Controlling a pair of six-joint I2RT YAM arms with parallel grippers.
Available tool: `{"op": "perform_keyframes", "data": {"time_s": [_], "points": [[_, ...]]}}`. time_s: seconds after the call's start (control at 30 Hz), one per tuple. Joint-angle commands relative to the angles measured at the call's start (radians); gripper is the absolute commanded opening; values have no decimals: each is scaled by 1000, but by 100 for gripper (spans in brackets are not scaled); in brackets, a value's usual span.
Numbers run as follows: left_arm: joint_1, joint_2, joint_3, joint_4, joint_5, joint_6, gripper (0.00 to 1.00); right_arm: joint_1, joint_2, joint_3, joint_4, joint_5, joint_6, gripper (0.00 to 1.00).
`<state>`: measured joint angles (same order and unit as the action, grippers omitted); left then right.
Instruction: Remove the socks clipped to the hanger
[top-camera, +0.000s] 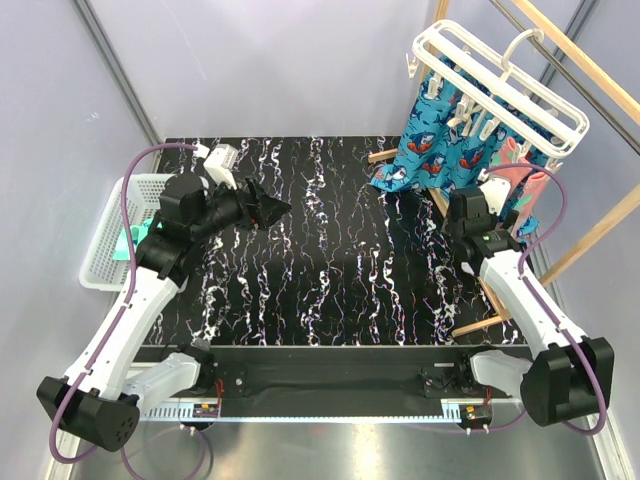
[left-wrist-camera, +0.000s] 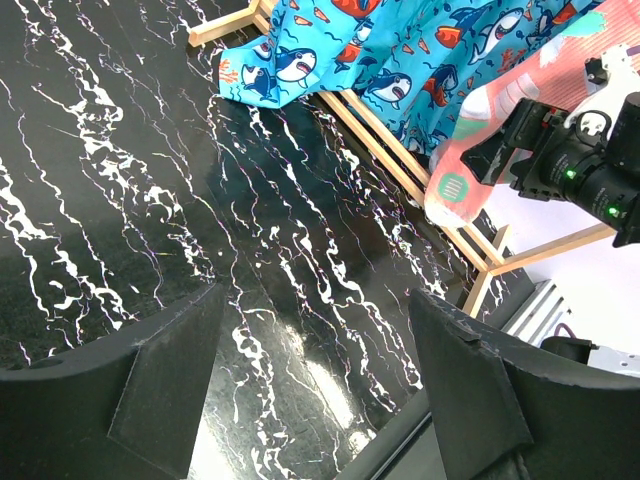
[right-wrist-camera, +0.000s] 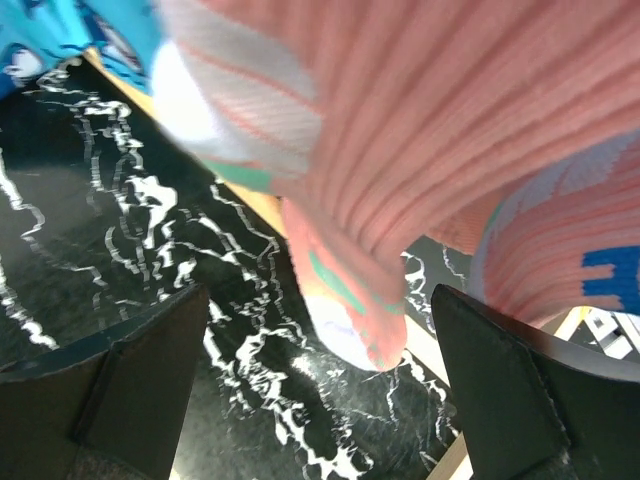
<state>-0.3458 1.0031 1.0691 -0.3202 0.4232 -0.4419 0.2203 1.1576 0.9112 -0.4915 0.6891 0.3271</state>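
Observation:
My right gripper should next move a little and close its spread fingers on the pink sock's narrow part (right-wrist-camera: 352, 248) above the toe, because that part hangs between them.
The white hanger (top-camera: 500, 75) hangs at the back right from a thin metal rod. Bright blue shark-print cloth hangs from its clips and drapes onto the table; it also shows in the left wrist view (left-wrist-camera: 400, 60). A salmon-pink sock (top-camera: 527, 190) hangs beside it. My right gripper (top-camera: 468, 205) is open just below the pink sock (right-wrist-camera: 450, 120), whose toe hangs between the spread jaws (right-wrist-camera: 318, 300) without being gripped. My left gripper (top-camera: 272, 208) is open and empty over the table's left middle (left-wrist-camera: 315, 300). Dark striped socks are not in view.
A white basket (top-camera: 100, 262) stands off the table's left edge with a mint-green item (top-camera: 125, 240) inside. The light wooden frame (top-camera: 490, 318) stands at the right, with its base bars on the table (left-wrist-camera: 400, 170). The table is black marble-patterned (top-camera: 330, 250).

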Motion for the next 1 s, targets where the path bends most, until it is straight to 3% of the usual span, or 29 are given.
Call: {"op": "perform_keyframes", "data": {"time_s": [0.0,0.4,0.5,0.7,0.9,0.97], "points": [[-4,-8,2,50,31,-11,79,-41,-4,-21,77,0,-28,100],[-4,-21,-17,64,22,-17,79,-61,10,-64,215,-190,-97,100],[-2,-40,-34,78,26,-32,78,-61,8,-66,222,-243,-95,93],[-4,-50,-57,93,42,-47,77,-61,-15,-58,203,-290,-74,46],[-50,-35,-77,75,-33,-38,72,-59,4,-15,137,-246,-28,23],[-87,-28,-78,57,-72,-38,72,-61,28,-8,120,-209,-20,20]]}}
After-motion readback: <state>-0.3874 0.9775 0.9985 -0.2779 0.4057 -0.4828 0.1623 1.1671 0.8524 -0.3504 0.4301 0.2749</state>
